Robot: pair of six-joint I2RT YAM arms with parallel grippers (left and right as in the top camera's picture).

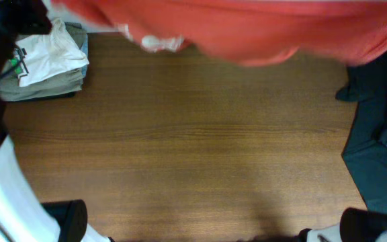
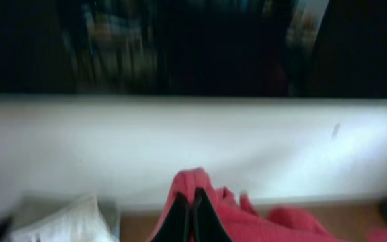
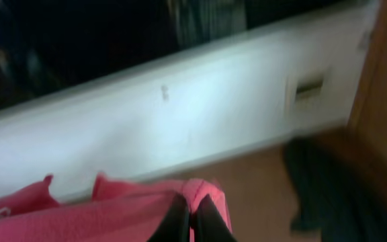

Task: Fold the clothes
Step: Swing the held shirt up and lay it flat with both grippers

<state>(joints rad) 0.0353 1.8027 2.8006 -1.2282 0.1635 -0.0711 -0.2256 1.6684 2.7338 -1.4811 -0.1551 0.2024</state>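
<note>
Next, my right gripper will lower while drawing back, laying the hanging shirt out to release, since the bare near tabletop lies below and back from the gripper.
The red-orange T-shirt point(image 1: 261, 30) hangs stretched across the far edge of the table in the overhead view, lifted off the wood, with a bit of white lettering point(image 1: 156, 42) at its lower left. My left gripper point(image 2: 189, 202) is shut on one bunched part of the shirt point(image 2: 247, 218). My right gripper point(image 3: 188, 205) is shut on another part of the shirt point(image 3: 99, 215). Neither gripper shows in the overhead view; both are raised out of its frame.
A stack of folded clothes with a white tee on top point(image 1: 46, 60) sits at the far left; it also shows in the left wrist view point(image 2: 59, 218). A dark garment point(image 1: 378, 134) lies at the right edge, also in the right wrist view point(image 3: 341, 188). A white wall point(image 2: 193, 148) runs behind the table point(image 1: 180, 154).
</note>
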